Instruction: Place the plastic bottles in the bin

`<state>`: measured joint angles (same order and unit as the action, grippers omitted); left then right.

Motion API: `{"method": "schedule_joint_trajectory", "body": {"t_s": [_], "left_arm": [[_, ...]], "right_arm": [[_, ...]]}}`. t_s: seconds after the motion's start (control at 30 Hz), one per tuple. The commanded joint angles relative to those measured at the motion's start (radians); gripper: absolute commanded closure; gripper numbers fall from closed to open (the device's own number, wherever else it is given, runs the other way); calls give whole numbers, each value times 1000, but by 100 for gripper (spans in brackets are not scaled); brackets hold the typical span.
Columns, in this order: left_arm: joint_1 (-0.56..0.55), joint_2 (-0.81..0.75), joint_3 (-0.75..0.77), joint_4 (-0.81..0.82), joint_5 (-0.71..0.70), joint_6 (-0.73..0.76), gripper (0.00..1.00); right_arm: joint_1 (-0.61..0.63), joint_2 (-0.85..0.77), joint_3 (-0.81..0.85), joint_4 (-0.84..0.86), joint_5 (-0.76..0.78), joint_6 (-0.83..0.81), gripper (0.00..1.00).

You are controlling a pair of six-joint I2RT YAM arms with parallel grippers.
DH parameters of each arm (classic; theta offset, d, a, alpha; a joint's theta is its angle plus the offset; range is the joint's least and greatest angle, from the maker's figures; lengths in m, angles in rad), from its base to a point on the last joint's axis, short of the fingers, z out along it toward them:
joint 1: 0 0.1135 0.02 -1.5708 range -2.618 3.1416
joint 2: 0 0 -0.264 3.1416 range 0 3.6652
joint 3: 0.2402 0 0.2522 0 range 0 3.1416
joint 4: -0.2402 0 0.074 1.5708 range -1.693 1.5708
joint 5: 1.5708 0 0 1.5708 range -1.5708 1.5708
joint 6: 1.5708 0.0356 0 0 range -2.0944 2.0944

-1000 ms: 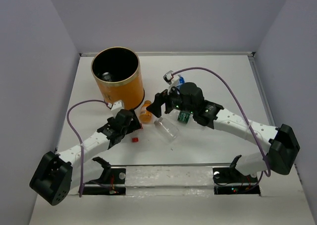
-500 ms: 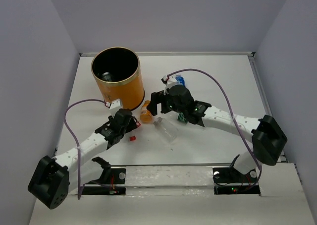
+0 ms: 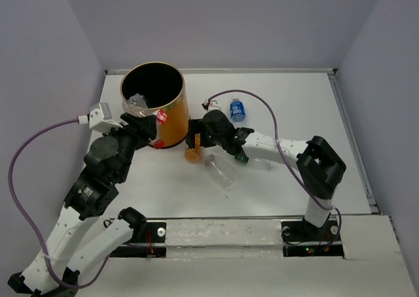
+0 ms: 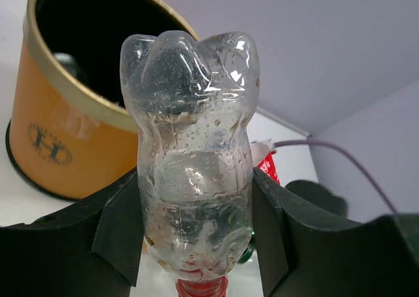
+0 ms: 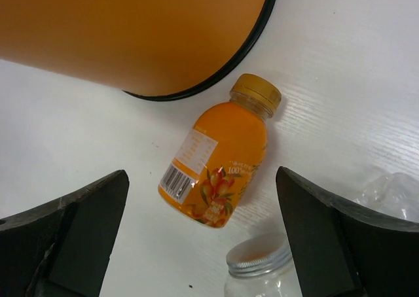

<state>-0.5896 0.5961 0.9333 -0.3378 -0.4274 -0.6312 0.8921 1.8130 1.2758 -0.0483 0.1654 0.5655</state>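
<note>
The robot's right gripper should move down onto the labelled body of the orange bottle [image 3: 192, 154] [image 5: 219, 163] next and close around it, because the orange bottle is below the open fingers.
My left gripper [image 3: 141, 114] is shut on a clear plastic bottle [image 4: 193, 153] with a red cap [image 4: 198, 288]. It holds the bottle base-up, raised beside the rim of the tall orange bin [image 3: 152, 104], whose black inside shows in the left wrist view [image 4: 72, 133]. My right gripper [image 5: 203, 202] stands open above an orange bottle [image 5: 219, 163] that lies on the table against the bin's dark bottom rim [image 5: 216, 81]. In the top view the orange bottle [image 3: 192, 154] lies just below that gripper [image 3: 196, 140]. A blue-labelled bottle [image 3: 237, 109] lies further back.
A clear jar with a silver lid [image 5: 258, 271] lies close to the orange bottle; the top view has that jar [image 3: 221, 171] mid-table. A crumpled clear bottle [image 5: 393, 192] lies right of it. The table wall [image 3: 216, 70] runs along the back.
My left gripper has closed on the clear bottle and lifted it from the table to the bin's rim. My right gripper has moved left over the orange bottle and opened wider.
</note>
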Motion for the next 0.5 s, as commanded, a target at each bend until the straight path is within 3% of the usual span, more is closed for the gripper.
{"method": "schedule_joint_trajectory", "body": {"t_s": [0.0,0.13,0.3,0.47], "left_arm": [[-4,127,137,113,-109,163,50],[0,310,240,262,-192,278,48],[40,476,367,310,-231,369,46],[146,577,360,436,-214,423,46]], "right_arm": [[10,61,80,-7,17,63,0],[19,114,111,-19,17,88,0],[28,157,131,-24,8,94,1],[28,183,140,-24,11,93,2]]}}
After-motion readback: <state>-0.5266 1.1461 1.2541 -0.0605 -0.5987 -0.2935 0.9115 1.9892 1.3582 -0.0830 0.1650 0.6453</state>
